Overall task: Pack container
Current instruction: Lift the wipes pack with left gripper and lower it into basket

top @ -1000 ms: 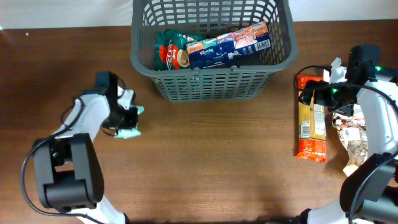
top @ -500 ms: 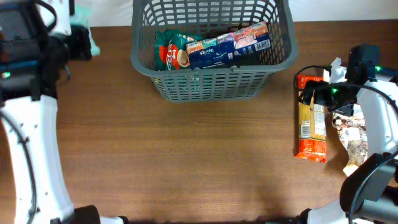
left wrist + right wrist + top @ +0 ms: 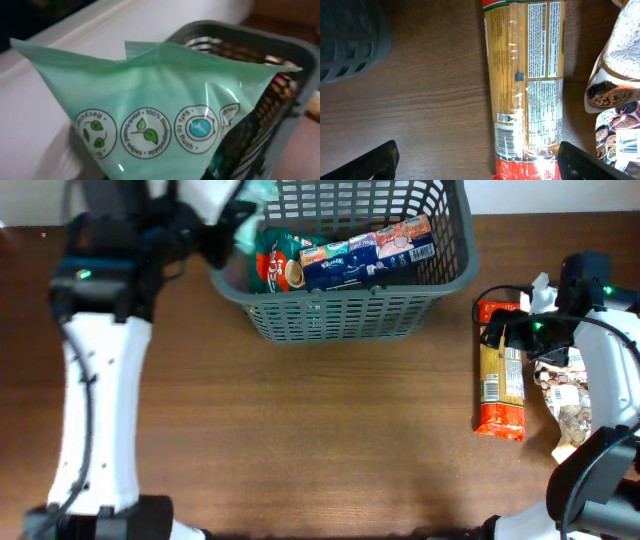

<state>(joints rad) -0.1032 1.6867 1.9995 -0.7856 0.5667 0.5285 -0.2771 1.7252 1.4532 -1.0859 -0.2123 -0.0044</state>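
Observation:
Next I will shift my left gripper to the right in the overhead view, then lower the wipes pack (image 3: 160, 115) into the basket (image 3: 340, 310) by the tissue pack.
The dark grey lattice basket (image 3: 340, 310) stands at the back middle of the table and holds a green packet (image 3: 272, 268) and a blue tissue pack (image 3: 368, 254). My left gripper (image 3: 232, 218) is shut on a pale green wipes pack (image 3: 160, 115) and holds it above the basket's left rim (image 3: 280, 55). My right gripper (image 3: 477, 160) is open over the spaghetti pack (image 3: 526, 85), which lies on the table at the right (image 3: 500, 380). Its fingertips sit on either side of the pack's red end.
A bag of beans (image 3: 565, 395) and a white packet (image 3: 540, 288) lie at the far right beside the spaghetti. A white wall edge runs behind the basket. Bare brown wood spreads in front of the basket.
My left arm has swung from the table's left side up and right, carrying the wipes pack to the basket's left rim. The right arm has not moved.

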